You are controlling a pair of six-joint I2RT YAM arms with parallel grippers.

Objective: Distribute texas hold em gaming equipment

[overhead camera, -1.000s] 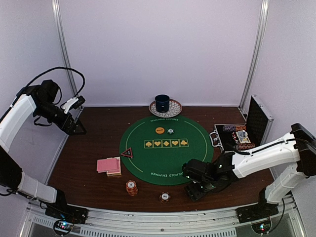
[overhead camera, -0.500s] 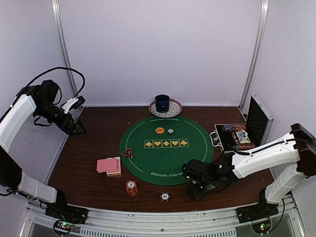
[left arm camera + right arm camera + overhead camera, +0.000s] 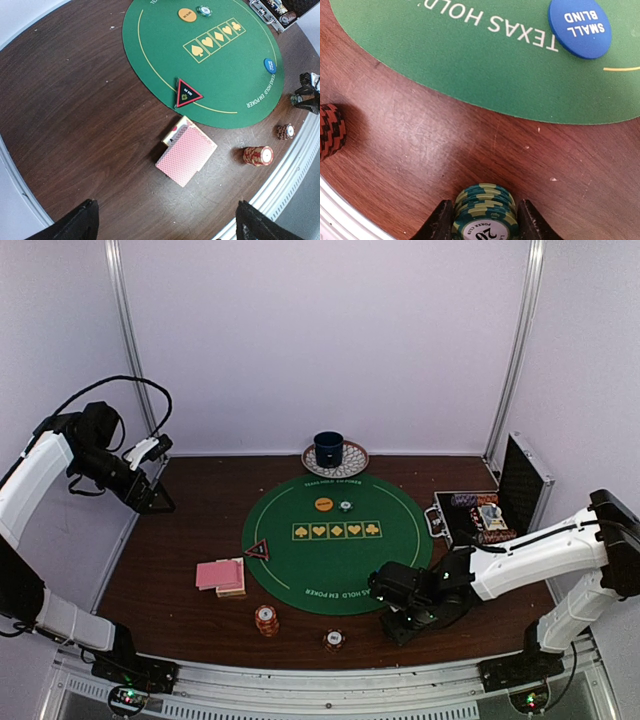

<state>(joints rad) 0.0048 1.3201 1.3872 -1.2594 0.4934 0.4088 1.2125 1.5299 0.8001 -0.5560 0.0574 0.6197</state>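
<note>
My right gripper will next lift outward, and then it will bring one green chip down onto empty felt by the inner corner of the black-red triangle marker (image 3: 278, 548).
My right gripper (image 3: 400, 626) is shut on a stack of green striped chips (image 3: 485, 216), low over the wood just off the mat's near edge. The blue marker disc (image 3: 579, 27) lies on the mat ahead of it. A red-black chip stack (image 3: 334, 640) stands to its left, and an orange chip stack (image 3: 266, 620) further left. Pink-backed cards (image 3: 222, 575) lie left of the mat. The black-red triangle marker (image 3: 258, 550) sits at the mat's left edge. An orange disc (image 3: 323, 504) and a single chip (image 3: 345, 506) lie on the far side of the mat. My left gripper (image 3: 152, 498) is open and empty, high at the far left.
The round green felt mat (image 3: 300, 560) fills the middle of the table. An open chip case (image 3: 480, 520) stands at the right. A dark blue cup on a patterned saucer (image 3: 330, 452) stands behind the mat. The metal rail (image 3: 295, 170) runs along the near edge.
My right gripper has closed on the green chips. The left arm has not moved.
</note>
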